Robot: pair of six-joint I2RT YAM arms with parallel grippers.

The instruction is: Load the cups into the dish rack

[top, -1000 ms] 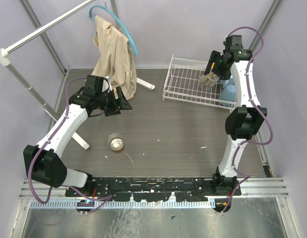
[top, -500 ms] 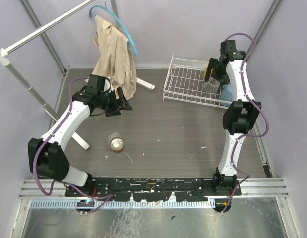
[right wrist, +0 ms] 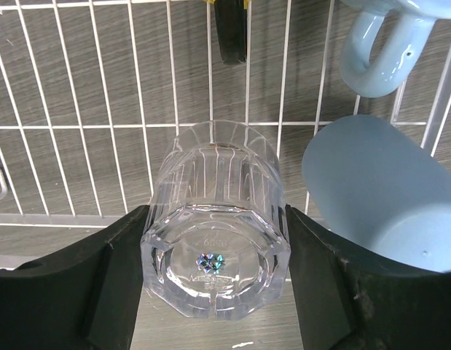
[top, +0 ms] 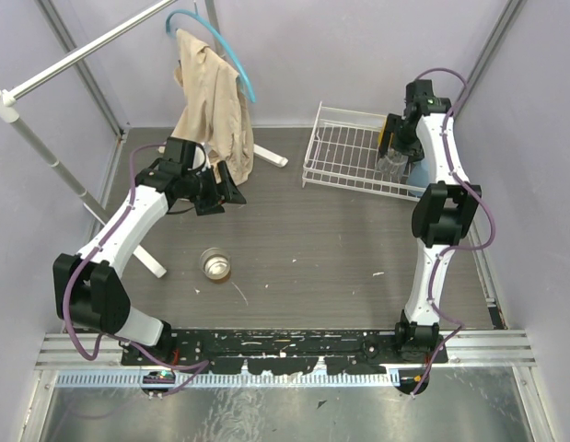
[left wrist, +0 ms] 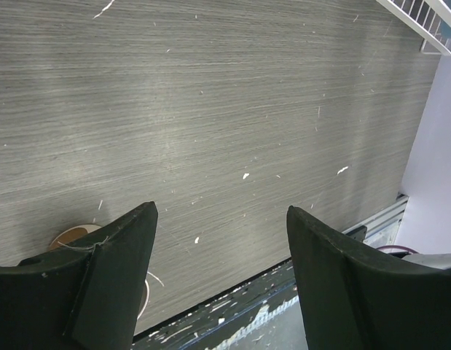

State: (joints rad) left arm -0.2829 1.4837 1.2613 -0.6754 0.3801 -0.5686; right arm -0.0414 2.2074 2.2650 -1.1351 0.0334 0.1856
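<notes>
The clear glass cup [right wrist: 214, 255] has its opening down over free wires of the rack beside the small light blue tumbler [right wrist: 378, 189], so the robot's right gripper will next lower the cup there and open.
My right gripper [right wrist: 216, 213] is shut on the clear glass cup [right wrist: 214, 255], held mouth down with its base toward the camera, over the wires of the white dish rack [right wrist: 79, 127]. Beside it on the right are the small light blue tumbler [right wrist: 378, 189] and the light blue mug [right wrist: 378, 44]. In the top view this gripper [top: 393, 157] is at the rack's [top: 344, 152] right end. The silvery metal cup [top: 214, 264] stands on the table, below my open, empty left gripper [top: 220, 195]. Its rim shows behind my left finger [left wrist: 72, 237]. The yellow-orange mug is partly in view, in the rack behind my right gripper.
A white pole clothes stand [top: 45, 152] with a beige garment [top: 211, 106] fills the back left; one foot [top: 271, 157] reaches toward the rack. A dark piece with a yellow edge [right wrist: 231, 29] lies on the rack wires. Purple walls enclose the table.
My right gripper has carried the glass cup down and to the right end of the rack, beside the blue cups. The left arm has hardly moved.
</notes>
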